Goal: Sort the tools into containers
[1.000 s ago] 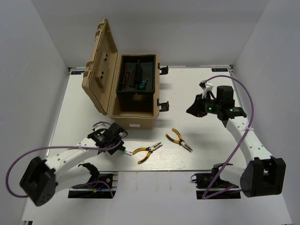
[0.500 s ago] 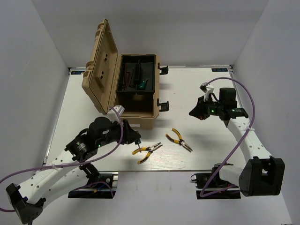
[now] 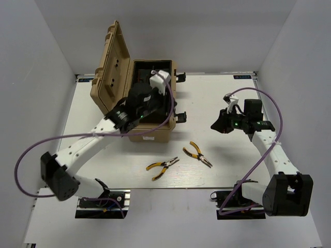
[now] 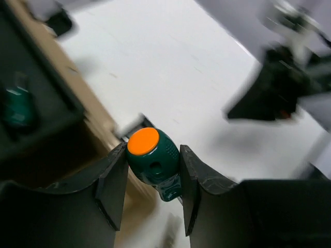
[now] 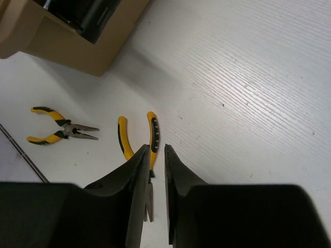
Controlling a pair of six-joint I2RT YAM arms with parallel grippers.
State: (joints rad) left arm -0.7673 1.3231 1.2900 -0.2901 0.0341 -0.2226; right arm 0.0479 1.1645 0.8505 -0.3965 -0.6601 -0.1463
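Next, since a second green screwdriver lies in the black tray, the left gripper moves outward over the tray's far part (image 3: 164, 66) (image 4: 20, 46), lowers this one and releases it.
My left gripper (image 3: 146, 105) hangs over the front part of the open tan toolbox (image 3: 151, 135). In the left wrist view it (image 4: 153, 151) is shut on a green screwdriver (image 4: 155, 168) with an orange cap, above the box's right wall, by a latch. A second green screwdriver (image 4: 17, 106) lies in the black tray (image 3: 155, 72). Two yellow-handled pliers (image 3: 162, 168) (image 3: 197, 154) lie on the table in front of the box. My right gripper (image 3: 217, 125) hovers right of the box, shut and empty. In the right wrist view it (image 5: 156, 151) is above one pair of pliers (image 5: 123, 135). Hex keys cannot be made out.
The ribbed lid (image 3: 107, 77) stands open on the box's left. Black latches (image 3: 180, 115) stick out on its right side. The second pliers (image 5: 57, 132) lie left in the right wrist view. White walls close in the table on three sides.
My left arm has swung from the table in front of the box up and over the toolbox, carrying the green screwdriver. My right gripper has shifted only slightly.
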